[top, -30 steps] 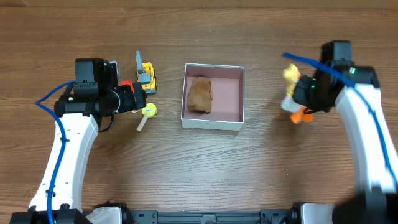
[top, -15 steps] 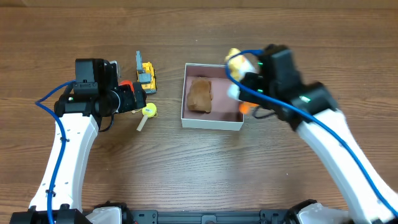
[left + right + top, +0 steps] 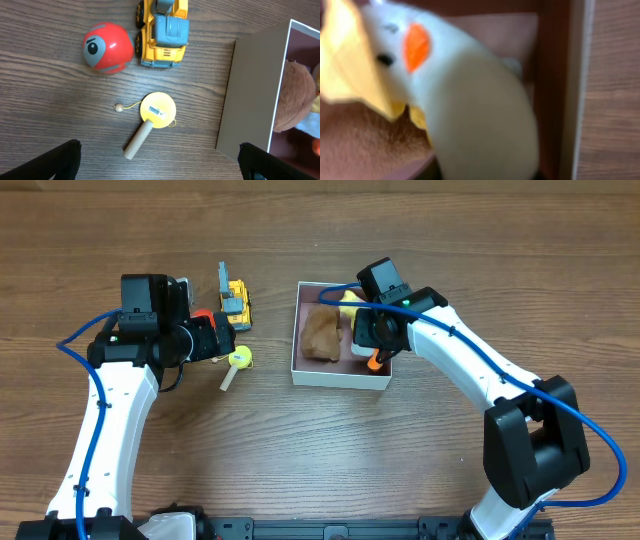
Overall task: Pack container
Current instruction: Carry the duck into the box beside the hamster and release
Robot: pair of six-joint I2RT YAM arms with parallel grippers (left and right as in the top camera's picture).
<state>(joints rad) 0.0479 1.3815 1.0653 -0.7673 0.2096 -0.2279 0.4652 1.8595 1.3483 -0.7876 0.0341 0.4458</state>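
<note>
I should reach outward with my open left gripper next, then lower its fingers to both sides of the body of the yellow toy truck (image 3: 236,302) (image 3: 167,35). The truck is outward and below, and it is still unpacked.
The container (image 3: 340,381), a shallow white box with a pink floor, stands at the table's middle. A brown plush (image 3: 322,332) lies in its left half. My right gripper (image 3: 374,332) is shut on a white and yellow duck plush (image 3: 349,297) and holds it inside the container's right half. In the right wrist view the duck (image 3: 480,120) fills the frame, beside the container's wall (image 3: 576,90); the fingers are hidden. My left gripper (image 3: 205,338) is open and empty, left of the container (image 3: 250,95); its fingertips (image 3: 160,165) flank the handle of a rattle on the table below.
A red ball toy (image 3: 107,47), a yellow toy truck (image 3: 162,30) and a yellow drum rattle with a wooden handle (image 3: 157,110) lie left of the container, under the left gripper. The truck (image 3: 236,302) is farthest back.
My right arm has swung left from the table's right side, carrying the duck plush, and now holds it down inside the container. The left arm has not moved.
</note>
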